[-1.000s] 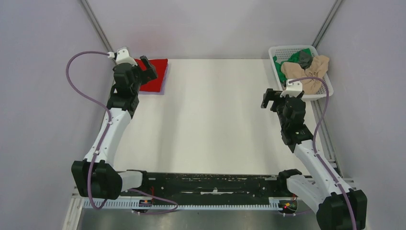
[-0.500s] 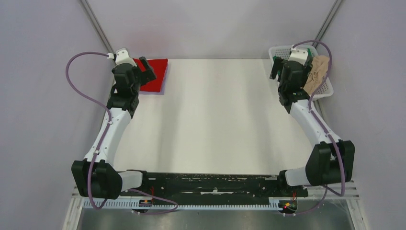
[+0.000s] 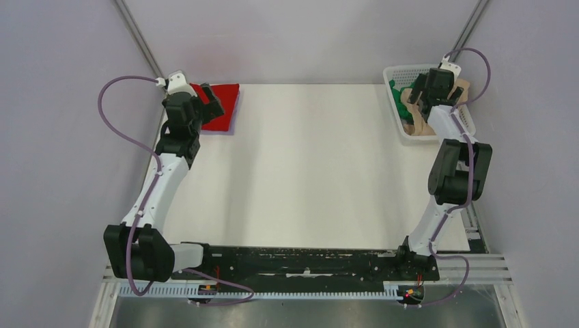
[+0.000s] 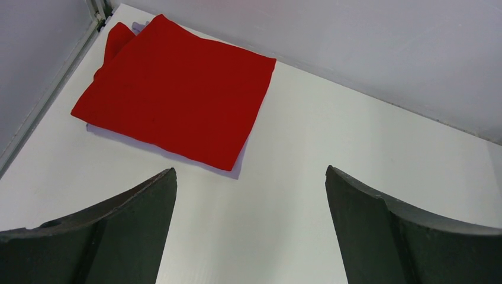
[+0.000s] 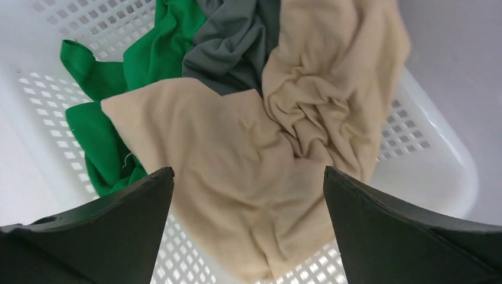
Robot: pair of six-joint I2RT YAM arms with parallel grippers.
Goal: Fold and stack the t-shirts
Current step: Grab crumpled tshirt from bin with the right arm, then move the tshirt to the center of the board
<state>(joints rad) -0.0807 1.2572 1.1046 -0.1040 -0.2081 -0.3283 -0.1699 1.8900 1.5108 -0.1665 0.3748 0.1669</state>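
Note:
My right gripper goes down into the basket next, onto the beige t-shirt's part (image 3: 416, 108) (image 5: 218, 129) beside the green and grey ones.
A folded red t-shirt (image 3: 222, 108) (image 4: 177, 89) lies at the table's far left corner on top of a pale folded cloth (image 4: 240, 168). My left gripper (image 3: 208, 101) (image 4: 250, 177) is open and empty just in front of it. In the white mesh basket (image 3: 398, 117) (image 5: 441, 171) at the far right lie a crumpled beige t-shirt (image 3: 417, 124) (image 5: 260, 160), a green one (image 3: 397, 93) (image 5: 112, 112) and a grey one (image 5: 234, 41). My right gripper (image 3: 422, 92) (image 5: 248, 177) is open, hovering over the beige shirt.
Grey walls close in the left, right and far sides. Metal rails run along the table's left (image 3: 140, 44) and right (image 3: 468, 31) far corners. The black base rail (image 3: 300, 263) spans the near edge.
My right arm has swung from the table's right side out over the basket and now hangs above the beige shirt. The left arm has stayed by the red shirt.

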